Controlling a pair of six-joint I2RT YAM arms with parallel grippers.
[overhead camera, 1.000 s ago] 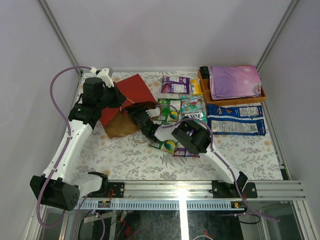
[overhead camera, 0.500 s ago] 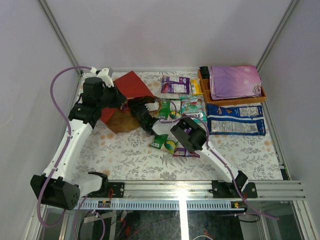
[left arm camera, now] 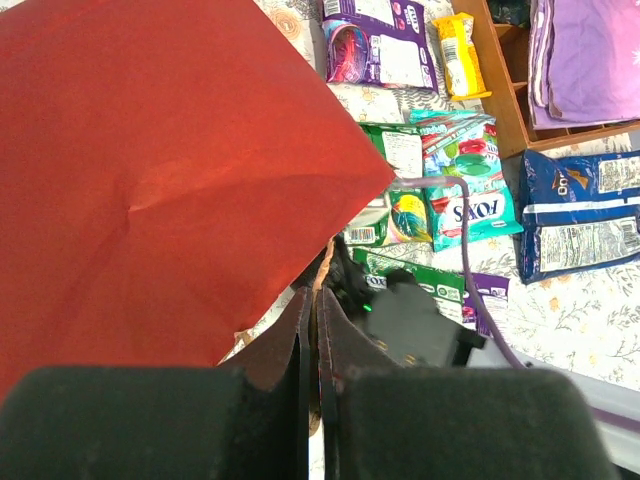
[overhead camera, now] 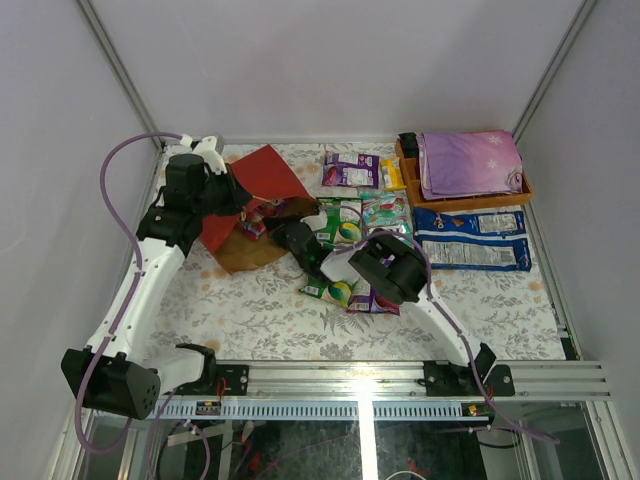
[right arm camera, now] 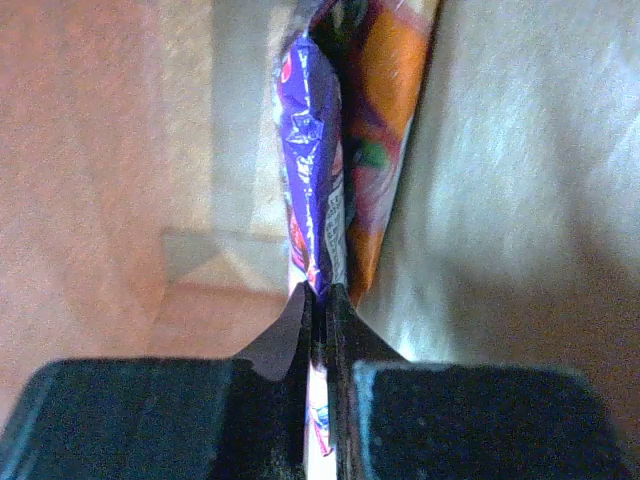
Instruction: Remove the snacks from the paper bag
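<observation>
The purple packet, its edge gripped, comes with my right gripper out of the bag [left arm camera: 150, 180] and back next, over the near green and purple packets, for release.
My left gripper [left arm camera: 318, 300] is shut on the twisted handle of the red paper bag [left arm camera: 150, 180], holding it tilted up at the back left [overhead camera: 260, 175]. The bag's brown inner side [overhead camera: 245, 255] lies open toward my right gripper [overhead camera: 274, 224]. In the right wrist view that gripper [right arm camera: 322, 292] is shut on the edge of a purple packet [right arm camera: 312, 170], with an orange packet [right arm camera: 385, 130] pressed against it. Both packets show at the bag's mouth [overhead camera: 250, 226]. Other snacks lie on the table: purple [overhead camera: 350, 170], green [overhead camera: 340, 220], teal FOX'S [overhead camera: 385, 215] and one large blue-and-white pack [overhead camera: 470, 238].
A wooden tray [overhead camera: 410, 175] with a folded purple cloth [overhead camera: 470, 165] stands at the back right. A green packet [overhead camera: 330, 290] and a purple one [overhead camera: 372, 298] lie under my right arm. A yellow packet [overhead camera: 392, 173] lies beside the tray. Grey walls close in three sides.
My right gripper has closed on the purple packet and drawn back a little from the bag's mouth, so packets now show there. The left gripper keeps its hold on the bag.
</observation>
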